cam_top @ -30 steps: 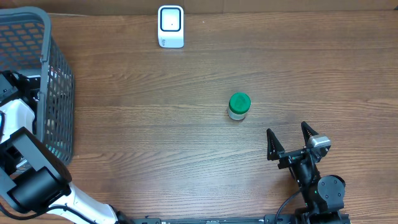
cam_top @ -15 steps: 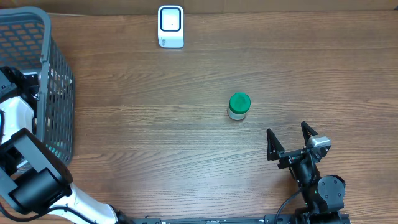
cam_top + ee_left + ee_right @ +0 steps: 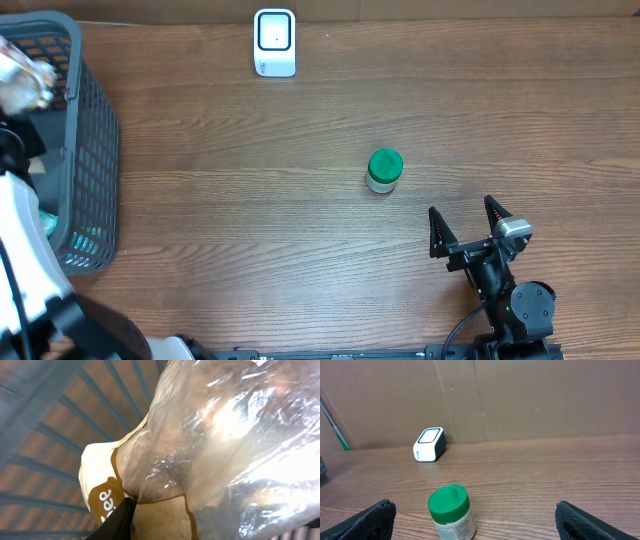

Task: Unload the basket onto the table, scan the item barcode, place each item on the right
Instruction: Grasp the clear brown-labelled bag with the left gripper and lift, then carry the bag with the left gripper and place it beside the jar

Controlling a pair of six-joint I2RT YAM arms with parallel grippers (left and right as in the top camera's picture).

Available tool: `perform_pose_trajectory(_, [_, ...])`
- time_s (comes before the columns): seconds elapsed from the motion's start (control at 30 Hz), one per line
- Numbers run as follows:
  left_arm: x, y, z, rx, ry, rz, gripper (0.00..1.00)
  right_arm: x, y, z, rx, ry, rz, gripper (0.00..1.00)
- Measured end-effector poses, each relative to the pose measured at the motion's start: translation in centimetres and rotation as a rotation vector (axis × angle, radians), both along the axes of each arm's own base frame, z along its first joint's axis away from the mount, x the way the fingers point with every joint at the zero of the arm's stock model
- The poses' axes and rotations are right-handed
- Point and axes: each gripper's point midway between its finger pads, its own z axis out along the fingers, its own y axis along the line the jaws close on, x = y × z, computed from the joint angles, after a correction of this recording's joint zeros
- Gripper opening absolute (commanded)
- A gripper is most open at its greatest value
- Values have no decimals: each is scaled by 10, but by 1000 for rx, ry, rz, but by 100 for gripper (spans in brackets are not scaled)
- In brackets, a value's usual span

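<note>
Bare tabletop (image 3: 295,188) beside the jar lies right of my left gripper in the overhead view, so next my left gripper will cross the basket's rim, lower and release the packet (image 3: 22,80).
A clear crinkled plastic packet (image 3: 225,435) with a white and brown label fills the left wrist view. My left gripper (image 3: 161,530) is shut on it; one black finger (image 3: 119,521) presses against the label's edge, and the other is hidden behind the packet. From overhead the packet (image 3: 22,80) hangs over the grey basket (image 3: 92,170) at the far left. The white scanner (image 3: 274,42) stands at the table's back edge. My right gripper (image 3: 467,225) rests open at the front right, empty.
A green-lidded white jar (image 3: 385,169) stands mid-table, just ahead of the right gripper (image 3: 476,515) and between its spread fingers in the right wrist view. More items lie in the basket's bottom (image 3: 60,225). A brown cardboard wall (image 3: 545,400) backs the table.
My left arm has risen out of the basket, bringing the plastic packet up above the rim. Its jaws have closed in on the packet. The right arm and the jar have not moved.
</note>
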Motion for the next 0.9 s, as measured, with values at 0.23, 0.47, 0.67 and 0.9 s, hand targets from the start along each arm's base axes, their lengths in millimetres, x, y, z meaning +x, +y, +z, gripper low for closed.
perform_pose_trajectory(0.23, [-25, -20, 85, 61, -227, 40, 4, 0, 0, 0, 0, 0, 0, 100])
perform_pose_trajectory(0.47, [-59, -106, 147, -106, -455, -89, 4, 0, 0, 0, 0, 0, 0, 100])
perform_pose_trajectory(0.67, [-72, -213, 127, -418, -393, -294, 4, 0, 0, 0, 0, 0, 0, 100])
perform_pose_trajectory(0.9, [-77, -305, 46, -644, 6, -448, 4, 0, 0, 0, 0, 0, 0, 100])
